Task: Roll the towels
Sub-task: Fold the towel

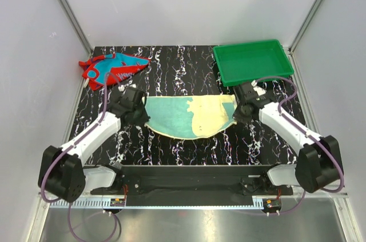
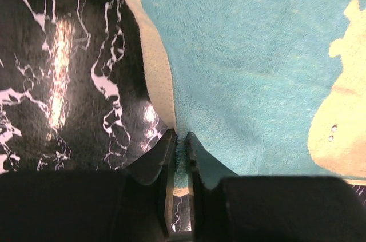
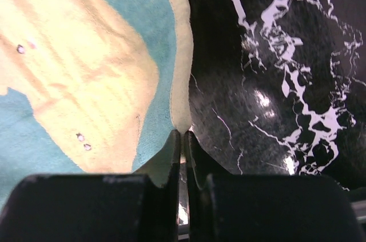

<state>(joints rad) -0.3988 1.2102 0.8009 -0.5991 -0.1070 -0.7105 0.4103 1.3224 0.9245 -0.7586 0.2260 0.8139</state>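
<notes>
I will next carry the hem outward with my right gripper, toward the far edge by the green tray, as that edge is outward of the gripper, and let it go short of that edge.
A pale yellow towel with a teal patch (image 1: 189, 116) is held stretched and partly lifted over the middle of the black marbled table. My left gripper (image 1: 143, 110) is shut on its left edge, with teal cloth pinched between the fingers (image 2: 182, 142). At the opposite side my right gripper (image 1: 237, 109) is shut on the right edge, its jaws closed on the pale hem (image 3: 183, 133). The red towel with teal patterns (image 1: 111, 67) sits crumpled at the back left corner, away from both grippers.
A green plastic tray (image 1: 253, 62) stands at the back right, just behind my right arm. White walls and metal posts enclose the table on three sides. Both arm bases sit at the near edge.
</notes>
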